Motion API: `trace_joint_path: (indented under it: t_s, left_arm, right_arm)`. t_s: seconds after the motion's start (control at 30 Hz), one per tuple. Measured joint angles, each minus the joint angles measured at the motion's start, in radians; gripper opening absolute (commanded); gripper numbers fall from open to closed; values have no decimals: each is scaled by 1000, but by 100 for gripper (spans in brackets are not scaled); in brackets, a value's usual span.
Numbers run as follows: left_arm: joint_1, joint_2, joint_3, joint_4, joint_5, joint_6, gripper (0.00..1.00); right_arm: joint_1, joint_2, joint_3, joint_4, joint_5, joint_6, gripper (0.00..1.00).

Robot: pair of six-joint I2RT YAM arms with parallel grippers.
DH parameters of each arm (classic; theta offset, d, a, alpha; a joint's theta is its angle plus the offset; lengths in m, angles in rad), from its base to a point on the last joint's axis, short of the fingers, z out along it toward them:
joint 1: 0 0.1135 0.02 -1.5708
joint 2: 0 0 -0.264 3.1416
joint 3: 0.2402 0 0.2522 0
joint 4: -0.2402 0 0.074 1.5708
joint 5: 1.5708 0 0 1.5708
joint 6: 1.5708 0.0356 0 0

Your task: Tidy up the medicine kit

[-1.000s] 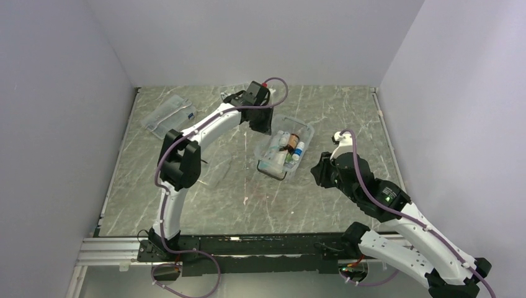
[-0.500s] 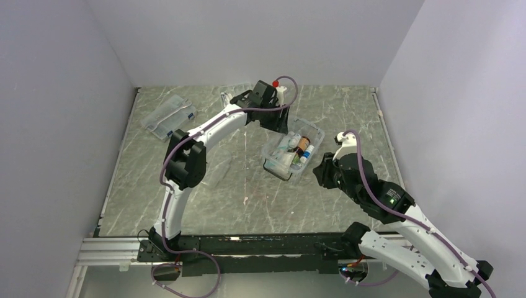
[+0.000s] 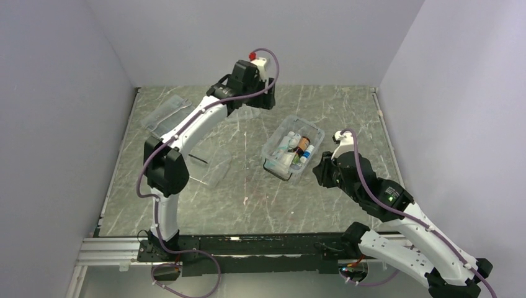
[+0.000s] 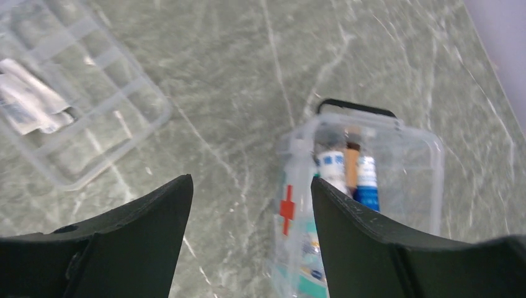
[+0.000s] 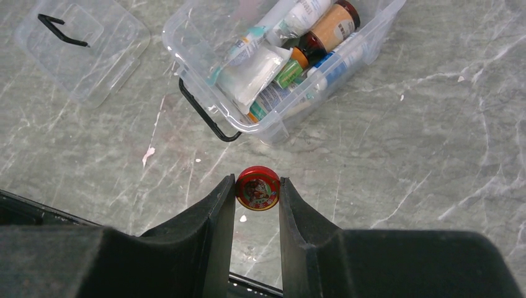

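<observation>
My left gripper will next go down, turned to match the clear divided tray's slant, onto the tray's middle divider, below and to the gripper's left in the top view.
The medicine kit (image 3: 315, 134) is a clear tub standing open at mid table, packed with bottles, tubes and packets. The left wrist view shows its red cross (image 4: 286, 210) and dark handle (image 4: 356, 107). My left gripper (image 3: 263, 101) hangs open above the table behind and left of the medicine kit (image 4: 428, 161); the left gripper (image 4: 250, 186) holds nothing. Its clear lid (image 5: 80, 53) lies flat to the left. My right gripper (image 5: 257, 192) is shut on a small round red tin (image 5: 257, 188), just in front of the medicine kit (image 5: 186, 59).
A flatter clear case (image 3: 164, 115) with compartments lies at the back left, also in the left wrist view as the case (image 4: 68, 112). The lid (image 3: 211, 169) rests between the left arm and the tub. Walls close the table on three sides.
My left gripper opened, let go of the tub's far rim and rose back to the left. The tub ended slightly further right. The right arm kept still with the tin.
</observation>
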Motion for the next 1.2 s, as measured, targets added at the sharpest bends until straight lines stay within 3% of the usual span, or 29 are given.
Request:
trace_joint_path:
  t_s: [0.43, 0.73, 1.2]
  left_arm:
    - [187, 183, 83, 23, -47, -104, 75]
    - [204, 319, 213, 59, -93, -140, 72]
    - [247, 433, 228, 129, -95, -220, 69]
  right_arm:
    - [0, 8, 32, -8, -2, -16, 15]
    - [0, 57, 32, -4, -3, -28, 16]
    - [0, 108, 32, 21, -4, -50, 15]
